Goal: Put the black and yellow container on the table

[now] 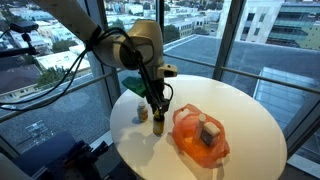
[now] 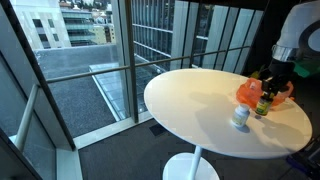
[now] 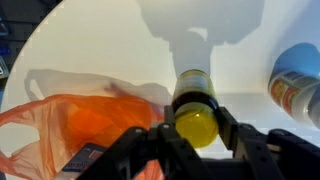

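I need to lower the container's base slightly onto the white table between the orange bag and white pill bottle, then release it.
The black and yellow container is a dark upright bottle with a yellow top. In the wrist view it sits between my fingers, which touch it on both sides. My gripper is shut on it. In both exterior views the gripper holds the container upright from above, with its base at or just above the white round table. I cannot tell whether the base touches the top.
A small white pill bottle with a pale lid stands close beside the container. An orange plastic bag holding a pale boxy pack lies on its other side. Windows surround the table.
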Tool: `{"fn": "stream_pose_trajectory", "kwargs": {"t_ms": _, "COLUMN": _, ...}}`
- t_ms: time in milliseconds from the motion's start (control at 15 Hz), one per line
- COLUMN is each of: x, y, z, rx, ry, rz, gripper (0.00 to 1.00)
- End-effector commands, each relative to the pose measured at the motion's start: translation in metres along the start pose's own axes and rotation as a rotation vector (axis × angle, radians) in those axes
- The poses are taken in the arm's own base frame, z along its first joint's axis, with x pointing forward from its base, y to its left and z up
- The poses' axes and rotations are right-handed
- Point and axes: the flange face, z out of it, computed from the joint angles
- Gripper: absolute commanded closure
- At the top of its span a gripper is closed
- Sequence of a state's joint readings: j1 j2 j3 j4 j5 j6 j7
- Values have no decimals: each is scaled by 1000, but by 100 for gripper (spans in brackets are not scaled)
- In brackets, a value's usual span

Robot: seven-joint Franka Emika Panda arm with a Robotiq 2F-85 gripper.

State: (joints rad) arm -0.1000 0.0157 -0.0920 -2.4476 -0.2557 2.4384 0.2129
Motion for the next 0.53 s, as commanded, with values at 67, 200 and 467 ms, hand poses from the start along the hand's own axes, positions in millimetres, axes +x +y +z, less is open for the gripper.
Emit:
{"fn": "stream_pose_trajectory", "kwargs": {"t_ms": 67, "x": 2, "y": 6, "z": 10, "rx": -15, "ry": 15, "rz": 6, "gripper": 80}}
{"fn": "stream_pose_trajectory", "kwargs": {"t_ms": 200, "x": 2, "y": 8, "z": 13, "rx": -19, "ry": 17, "rz": 6, "gripper": 80}}
{"fn": "stream_pose_trajectory", "kwargs": {"t_ms": 467, "x": 3, "y": 10, "z": 17, "rx": -21, "ry": 19, "rz": 8, "gripper": 58}}
